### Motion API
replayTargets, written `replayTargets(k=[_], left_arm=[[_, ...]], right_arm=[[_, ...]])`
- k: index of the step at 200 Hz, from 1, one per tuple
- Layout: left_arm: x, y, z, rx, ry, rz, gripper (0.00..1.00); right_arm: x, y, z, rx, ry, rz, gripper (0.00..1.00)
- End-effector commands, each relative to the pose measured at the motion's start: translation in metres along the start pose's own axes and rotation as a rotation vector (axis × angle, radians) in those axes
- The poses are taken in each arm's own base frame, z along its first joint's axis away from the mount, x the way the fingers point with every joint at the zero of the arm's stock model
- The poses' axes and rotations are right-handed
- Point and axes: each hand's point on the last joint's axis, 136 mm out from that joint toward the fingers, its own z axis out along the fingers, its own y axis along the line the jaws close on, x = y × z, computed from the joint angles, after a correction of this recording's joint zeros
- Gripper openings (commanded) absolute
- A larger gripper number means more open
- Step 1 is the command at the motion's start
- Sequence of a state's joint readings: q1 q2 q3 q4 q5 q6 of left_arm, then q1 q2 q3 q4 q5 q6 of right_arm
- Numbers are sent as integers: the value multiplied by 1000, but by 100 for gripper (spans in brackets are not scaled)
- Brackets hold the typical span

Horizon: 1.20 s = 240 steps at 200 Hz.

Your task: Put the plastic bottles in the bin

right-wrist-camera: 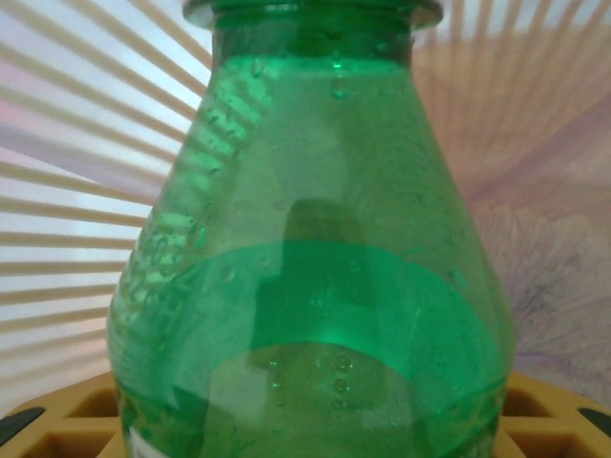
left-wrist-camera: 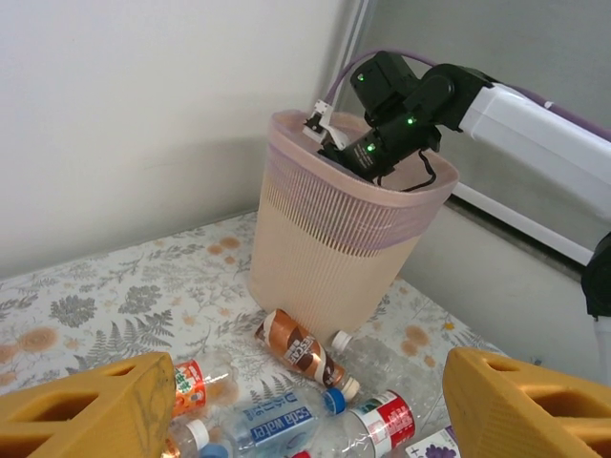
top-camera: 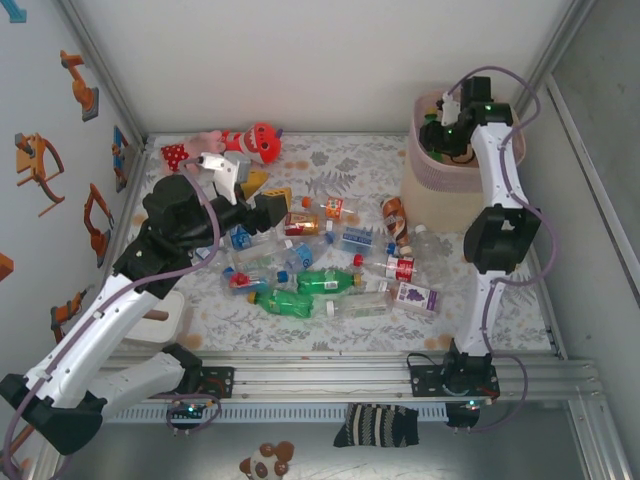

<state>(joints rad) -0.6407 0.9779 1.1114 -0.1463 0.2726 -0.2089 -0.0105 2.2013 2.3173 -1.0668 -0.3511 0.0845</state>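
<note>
My right gripper holds the green plastic bottle already inside the bin's rim, so next it needs to go down deeper into the bin's opening and let go of the bottle there.
The bin, pink mesh rim over a cream body, stands at the far right. My right gripper reaches down inside it, shut on a green plastic bottle against the ribbed bin wall. Several plastic bottles lie on the floral mat: two green ones, a blue-label one, a red-label one. My left gripper hovers open over the left of the pile. Its yellow fingers frame a brown bottle, a blue-label bottle and the bin.
Red and pink plush toys lie at the back left. A small white box sits by the left arm's base. White walls close the back and sides. A striped sock lies below the front rail.
</note>
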Motion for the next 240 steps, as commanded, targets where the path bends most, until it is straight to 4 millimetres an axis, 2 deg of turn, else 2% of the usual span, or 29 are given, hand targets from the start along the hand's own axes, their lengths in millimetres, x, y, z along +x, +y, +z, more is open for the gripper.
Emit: replayTargets(k=[1, 43, 72, 100, 114, 157, 208, 240], left_arm=[[3, 4, 1, -18, 7, -15, 73], [12, 13, 5, -57, 34, -30, 73], [19, 21, 8, -95, 61, -50, 73], [24, 24, 9, -106, 83, -68, 73], [26, 25, 9, -111, 90, -77, 73], [35, 33, 6, -156, 119, -114, 73], [46, 42, 1, -210, 157, -164, 73], [53, 50, -5, -247, 168, -193, 73]], right_arm=[[8, -5, 11, 18, 49, -41, 39], [35, -25, 52, 64, 168, -40, 39], [52, -31, 77, 64, 232, -40, 42], [62, -34, 92, 51, 272, -30, 46], [64, -35, 95, 54, 280, -25, 53], [58, -27, 84, 50, 256, -33, 69], [44, -19, 49, 85, 191, -38, 70], [32, -10, 15, 102, 125, -50, 70]])
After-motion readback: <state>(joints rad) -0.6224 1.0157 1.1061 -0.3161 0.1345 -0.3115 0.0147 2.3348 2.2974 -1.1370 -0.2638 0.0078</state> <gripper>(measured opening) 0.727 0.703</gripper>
